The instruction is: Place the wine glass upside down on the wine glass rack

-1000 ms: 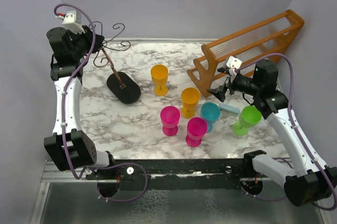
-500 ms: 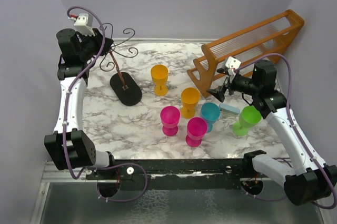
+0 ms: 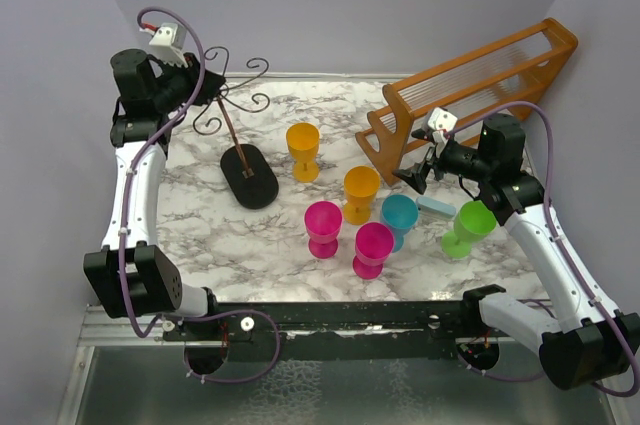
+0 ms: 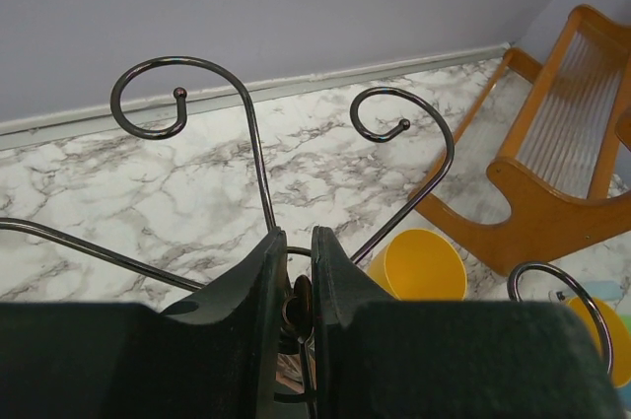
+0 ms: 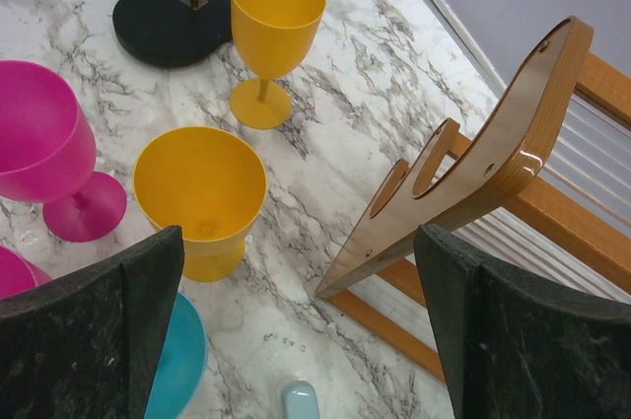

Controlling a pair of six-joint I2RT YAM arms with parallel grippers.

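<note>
I will next move my left gripper a little, then open its fingers and let go of the top of the stem (image 3: 221, 94) (image 4: 296, 311), as the rack's black oval base stands on the marble table.
The wine glass rack (image 3: 250, 176) is a thin dark wire stand with curled hooks, a slanted stem and a black oval base on the marble table (image 3: 200, 235). My left gripper (image 3: 205, 93) is shut on the top of its stem; the left wrist view shows the fingers (image 4: 294, 234) clamped on the hub with the curled hooks (image 4: 403, 125) fanning out ahead. Several plastic wine glasses stand upright mid-table: yellow (image 3: 302, 145), orange (image 3: 361, 188), pink (image 3: 323, 223), magenta (image 3: 373, 244), blue (image 3: 399, 215), green (image 3: 468, 225). My right gripper (image 3: 415, 177) is open and empty, above the orange (image 5: 200, 182) and blue (image 5: 177, 365) glasses.
A large orange-brown wooden slatted rack (image 3: 470, 85) stands at the back right, close to my right gripper (image 5: 296, 320). A small light-blue object (image 3: 435, 207) lies between the blue and green glasses. Purple walls close in the back and sides.
My left gripper has moved right and a little back with the wire rack in it, and the rack's base has slid right toward the yellow glass. The right arm has not moved.
</note>
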